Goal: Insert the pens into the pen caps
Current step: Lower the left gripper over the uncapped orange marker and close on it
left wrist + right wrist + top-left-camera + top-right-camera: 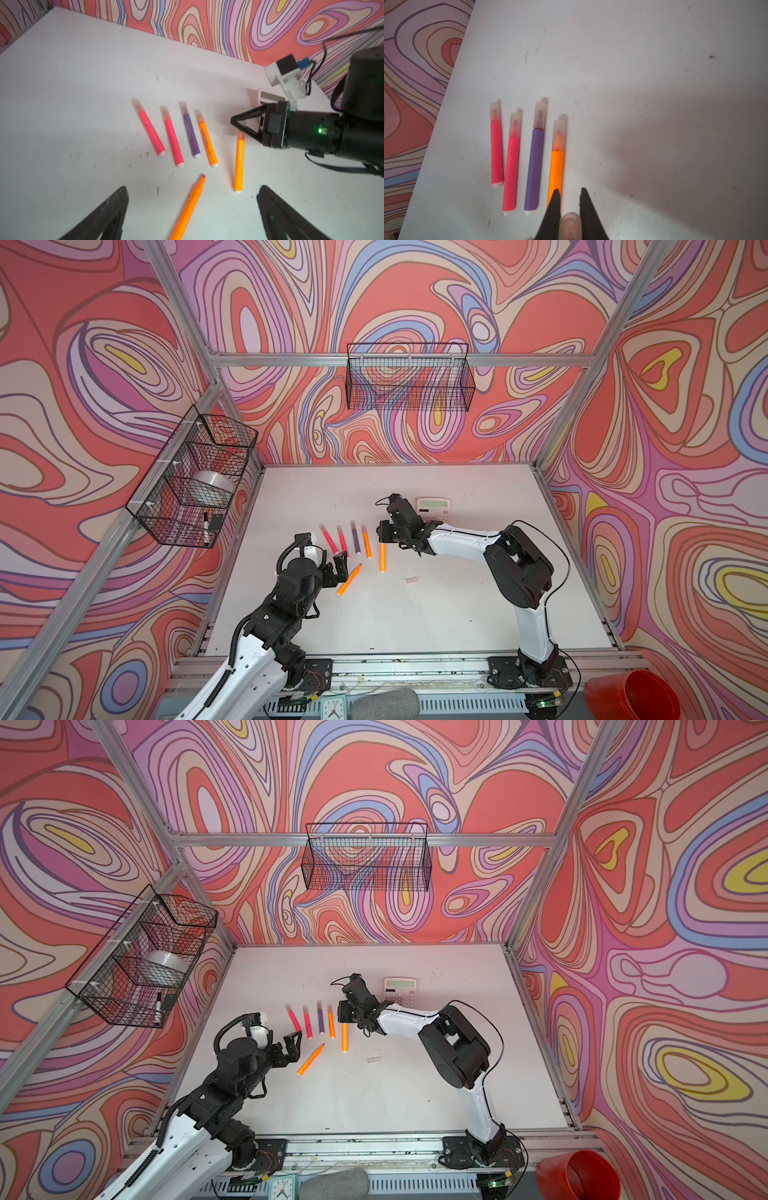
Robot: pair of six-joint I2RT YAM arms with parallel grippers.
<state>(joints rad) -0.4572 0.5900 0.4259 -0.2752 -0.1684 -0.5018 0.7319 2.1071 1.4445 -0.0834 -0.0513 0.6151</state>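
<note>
My right gripper will next go down to the bare tabletop beside the row's orange pen and let go of this orange pen, with it sitting in the pale pen cap [411, 580].
Four capped pens lie in a row: two pink [330, 539], one purple [355, 537], one orange [366, 542]. My right gripper [382, 538] [570, 189] is shut on a pale pen cap [570, 225], and another orange pen [382, 558] [239, 164] sits in that cap. An uncapped orange pen [349, 580] [188, 207] lies slanted below my left gripper [337, 568] [193, 188], which is wide open and holds nothing. A loose pen cap [411, 580] [372, 1060] lies on the white table, right of the pens.
A calculator [434, 508] lies behind the right gripper. A wire basket [191, 489] on the left wall holds a tape roll and a black-and-white marker [205, 526]. Another basket [409, 377] hangs on the back wall. A red bucket [631, 695] stands off the table's front right corner.
</note>
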